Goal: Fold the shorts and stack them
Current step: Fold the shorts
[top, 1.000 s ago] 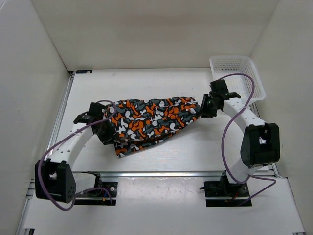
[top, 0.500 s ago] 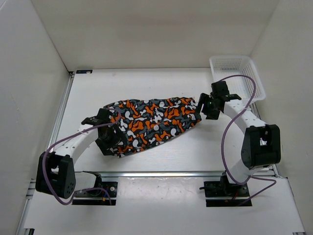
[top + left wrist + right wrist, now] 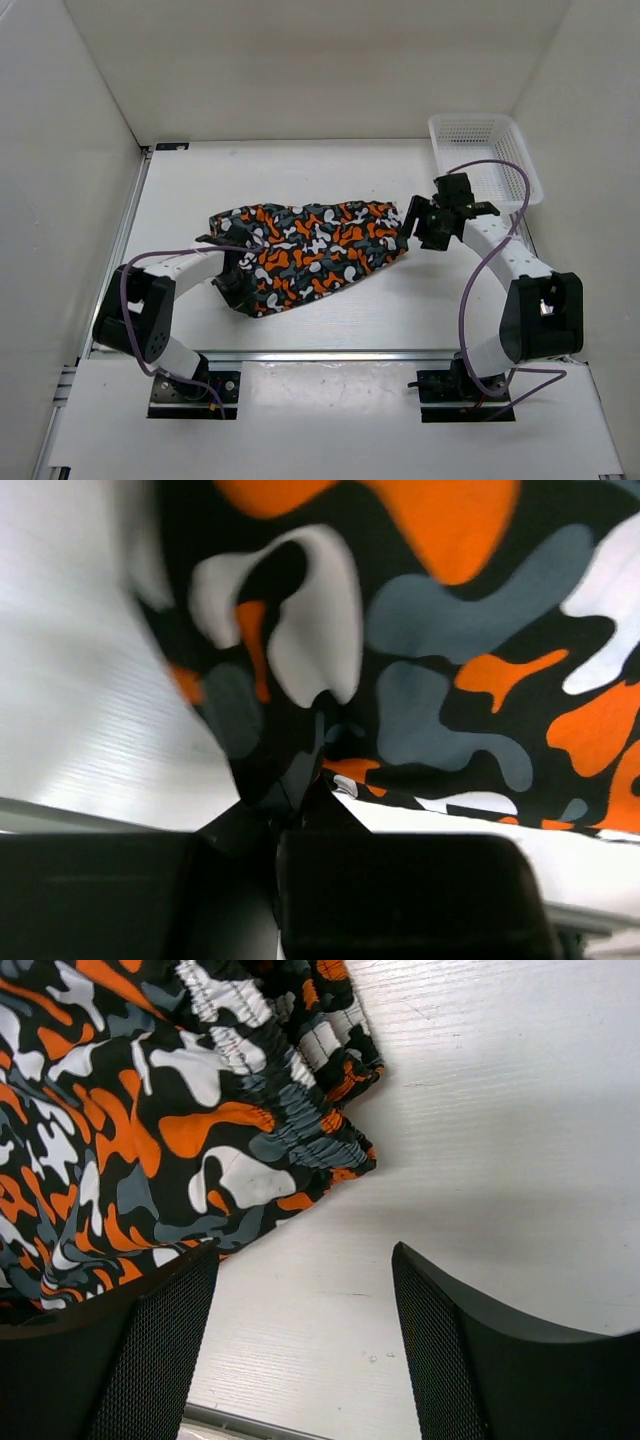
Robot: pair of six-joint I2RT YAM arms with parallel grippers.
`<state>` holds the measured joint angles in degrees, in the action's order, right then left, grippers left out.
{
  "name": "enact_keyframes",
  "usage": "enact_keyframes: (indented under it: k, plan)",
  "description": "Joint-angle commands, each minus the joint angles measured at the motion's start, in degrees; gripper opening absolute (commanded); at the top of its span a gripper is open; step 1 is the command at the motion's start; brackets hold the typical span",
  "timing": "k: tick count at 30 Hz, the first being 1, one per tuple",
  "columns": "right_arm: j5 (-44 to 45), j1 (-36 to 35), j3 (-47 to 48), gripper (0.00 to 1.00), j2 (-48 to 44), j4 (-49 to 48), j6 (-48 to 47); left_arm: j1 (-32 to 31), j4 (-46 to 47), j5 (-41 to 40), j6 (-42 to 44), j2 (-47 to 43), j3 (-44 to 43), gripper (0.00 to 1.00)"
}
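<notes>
The waistband's near corner (image 3: 402, 250) (image 3: 355, 1162) is below my right gripper's fingers and to their left in the top view, so my right gripper will move down and across onto that corner next.
The shorts (image 3: 310, 250), camouflage-printed in orange, white, grey and black, lie folded lengthwise on the white table (image 3: 330, 180). My left gripper (image 3: 240, 285) is at their near-left edge. In the left wrist view it (image 3: 300, 780) is shut, and a puckered fold of the shorts (image 3: 450, 630) runs down into the closed tips. My right gripper (image 3: 412, 222) stands open just right of the elastic waistband end. In the right wrist view its mesh-padded fingers (image 3: 130, 1360) are spread over bare table, with the shorts (image 3: 150, 1140) lying beyond them, untouched.
A white plastic basket (image 3: 485, 155) stands at the back right corner, just behind the right arm. White walls close in the table on the left, back and right. A metal rail (image 3: 320, 355) runs along the near edge.
The right gripper opened and let go of the waistband, which settled on the table. The left gripper came down, shifted right and nearer, and shut at the near-left edge.
</notes>
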<state>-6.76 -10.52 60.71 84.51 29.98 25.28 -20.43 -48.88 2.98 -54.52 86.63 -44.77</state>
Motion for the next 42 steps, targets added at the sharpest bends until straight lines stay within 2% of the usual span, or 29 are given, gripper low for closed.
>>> enact_keyframes:
  k: [1,5,8,12,17,21,24,31,32,34,35,37,38,42]
  plan:
    - [-1.41,-0.11,-0.59,0.75,-3.04,-0.18,-0.23,3.8,-0.24,-6.83,0.21,-3.21,-2.33,0.1]
    - [-5.17,-0.63,-1.65,0.79,-3.56,-0.26,-0.23,8.38,-3.94,-10.27,2.92,-8.14,-5.84,0.1]
    - [-6.24,-2.39,-2.44,0.79,-0.85,-2.11,0.47,9.0,-3.94,-10.28,5.12,-8.14,-8.57,0.1]
    - [-6.24,-5.91,-1.83,0.79,3.99,-3.52,1.0,9.52,-5.26,-11.68,6.36,-3.93,-10.77,0.1]
    - [-2.65,-8.37,-1.29,0.79,9.26,-5.46,1.0,10.67,-5.26,-12.74,8.11,-2.87,-12.44,0.1]
    - [2.98,-8.9,-3.39,0.76,8.66,-6.86,2.84,12.95,-5.78,-12.74,9.96,-2.87,-13.06,0.1]
    - [2.9,-8.9,-4.8,0.73,8.65,-8.96,3.37,14.27,-5.78,-12.74,10.58,-2.87,-13.59,0.1]
    - [-6.32,-8.9,-8.93,0.5,11.47,-21.53,6.19,15.33,-5.78,-12.74,11.72,-1.82,-14.73,0.1]
    - [-6.85,-8.9,-9.64,0.42,11.47,-22.5,6.8,15.33,-5.78,-12.74,11.72,-1.82,-14.73,0.1]
    - [-7.38,-9.43,-10.43,0.35,11.47,-25.05,6.8,15.33,-5.78,-12.74,11.72,-1.82,-14.73,0.1]
    - [-7.39,-9.43,-10.43,0.26,10.94,-25.05,6.28,15.33,-5.78,-12.74,11.72,-1.82,-14.73,0.1]
    - [-6.78,-9.43,-10.96,0.14,10.94,-25.93,5.67,15.33,-5.78,-12.74,12.25,-1.2,-15.26,0.1]
    - [-6.77,-9.43,-10.96,0.02,10.94,-25.93,5.66,15.33,-5.78,-12.74,12.25,-0.68,-15.26,0.1]
    - [-5.63,-9.43,-10.43,0.0,7.61,-23.05,4.61,15.33,-6.31,-12.74,12.77,-0.67,-15.78,0.1]
